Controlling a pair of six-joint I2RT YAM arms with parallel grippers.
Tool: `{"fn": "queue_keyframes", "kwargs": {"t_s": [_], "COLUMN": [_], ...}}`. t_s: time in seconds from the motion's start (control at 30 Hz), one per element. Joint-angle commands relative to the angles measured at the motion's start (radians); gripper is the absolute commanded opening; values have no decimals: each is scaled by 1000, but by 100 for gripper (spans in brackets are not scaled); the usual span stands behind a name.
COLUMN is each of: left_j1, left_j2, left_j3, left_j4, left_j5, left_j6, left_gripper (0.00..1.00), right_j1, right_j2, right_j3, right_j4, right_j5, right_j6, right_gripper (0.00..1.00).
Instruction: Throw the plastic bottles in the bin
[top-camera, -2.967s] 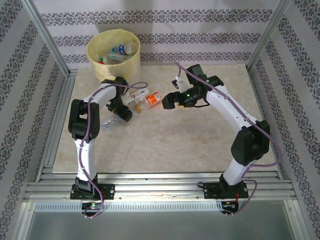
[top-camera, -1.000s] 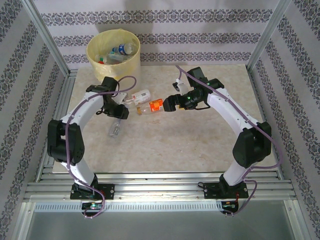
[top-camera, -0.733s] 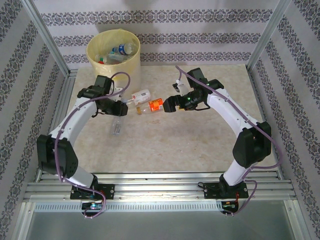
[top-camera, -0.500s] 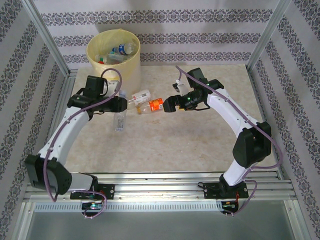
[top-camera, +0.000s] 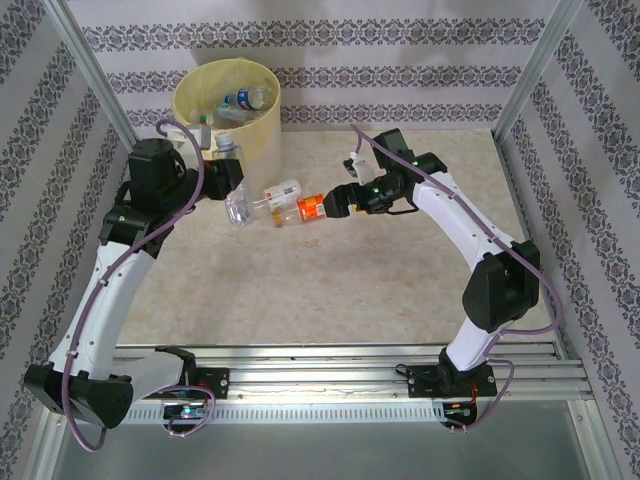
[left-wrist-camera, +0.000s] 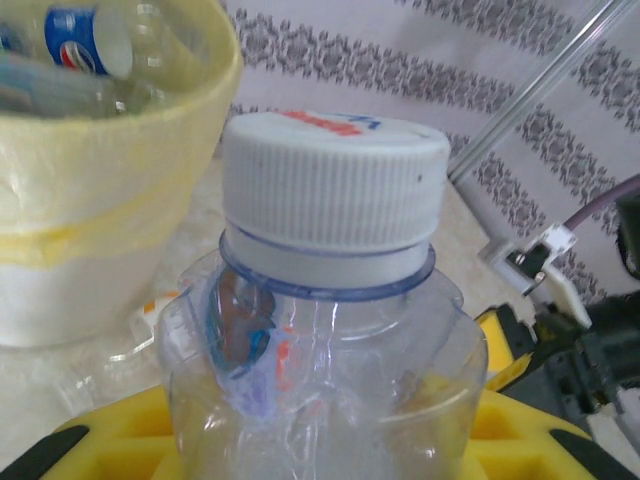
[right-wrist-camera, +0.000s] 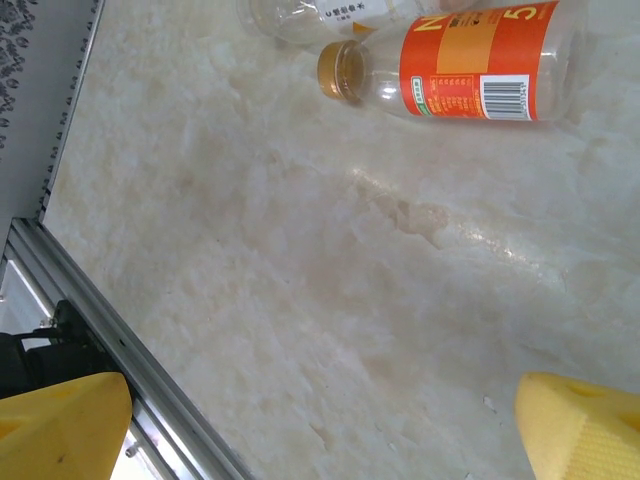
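The yellow-lined opening of the bin is outward of the left gripper, so the gripper will rise, move outward over the bin's near rim and release the bottle.
My left gripper (top-camera: 226, 180) is shut on a clear plastic bottle (top-camera: 240, 209) with a white cap (left-wrist-camera: 333, 190), held up in the air just in front of the bin (top-camera: 256, 135). In the left wrist view the gripper (left-wrist-camera: 320, 445) clasps the bottle's body (left-wrist-camera: 330, 400) between yellow pads (left-wrist-camera: 105, 440), and the cream bin wall (left-wrist-camera: 90, 200) rises at the left. Several bottles (top-camera: 244, 98) lie in the yellow-lined bin. On the table lie a white-labelled bottle (top-camera: 279, 190) and an orange-labelled one (top-camera: 306, 207) (right-wrist-camera: 480, 60). My right gripper (top-camera: 338, 203) (right-wrist-camera: 320, 430) stands open just right of the orange one, nothing between its fingers.
The beige marble tabletop (top-camera: 330, 280) is fenced by patterned walls and aluminium posts (top-camera: 95, 80). A metal rail (right-wrist-camera: 110, 330) runs along the table's left edge in the right wrist view. The bin stands in the far left corner.
My left arm has lifted the clear bottle off the table and swung it up and left toward the bin. The right gripper has barely moved, staying open beside the orange bottle.
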Motion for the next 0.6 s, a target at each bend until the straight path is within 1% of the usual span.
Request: {"fn": "queue_keyframes", "kwargs": {"t_s": [0.0,0.27,0.43,0.57], "left_j1": [-10,-10,-10,-10], "left_j2": [19,118,185,223], "left_j3": [81,244,368,458], "left_j4": [114,222,280,352], "left_j5": [-44,-101,-136,-195], "left_j6": [-33,-20,31,87], "left_gripper": [22,22,22,22], "right_j1": [2,1,0,2], "right_j2": [17,28,67,93], "right_j3": [33,41,94,146], "right_j4": [-18,-11,-32,-48], "right_j5": [-20,-15,-22,-24], "right_j6": [-5,2,-4,-5], "right_gripper": [98,98,98,98]}}
